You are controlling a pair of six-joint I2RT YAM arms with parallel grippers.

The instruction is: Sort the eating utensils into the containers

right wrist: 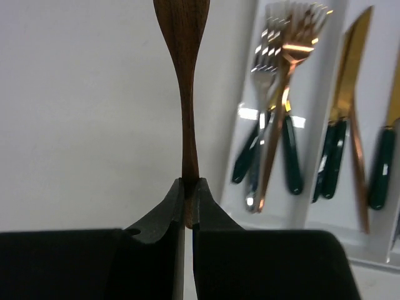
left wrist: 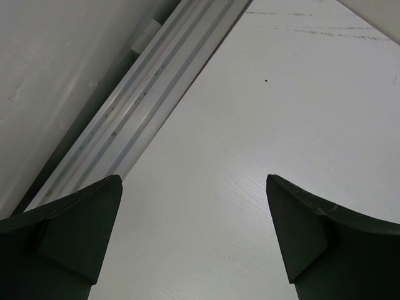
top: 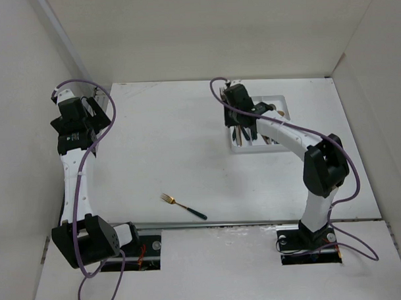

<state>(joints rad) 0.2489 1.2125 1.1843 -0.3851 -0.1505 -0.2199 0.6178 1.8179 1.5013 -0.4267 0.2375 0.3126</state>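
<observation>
My right gripper carries the utensil (right wrist: 184, 94) sideways over the tray's fork section (right wrist: 278, 122) next, lowers it there and releases it, since it still points over bare table.
My right gripper (right wrist: 189, 184) is shut on the thin handle end of a copper-brown utensil (right wrist: 184, 94), which points straight away from the fingers over bare table just left of the white tray (right wrist: 325, 212). The head is cut off at the frame's top. In the tray, several forks (right wrist: 278, 100) lie in the left compartment and gold knives with dark handles (right wrist: 344, 119) in the one beside it. From above, the right gripper (top: 237, 104) hovers at the tray's (top: 282, 101) far left corner. One fork (top: 183, 206) lies on the table near the front. My left gripper (left wrist: 194, 181) is open and empty.
An aluminium rail (left wrist: 131, 106) runs along the table's left edge beside my left gripper (top: 93, 106), with the white side wall behind it. White walls enclose the table on three sides. The arm bases (top: 309, 241) sit at the near edge.
</observation>
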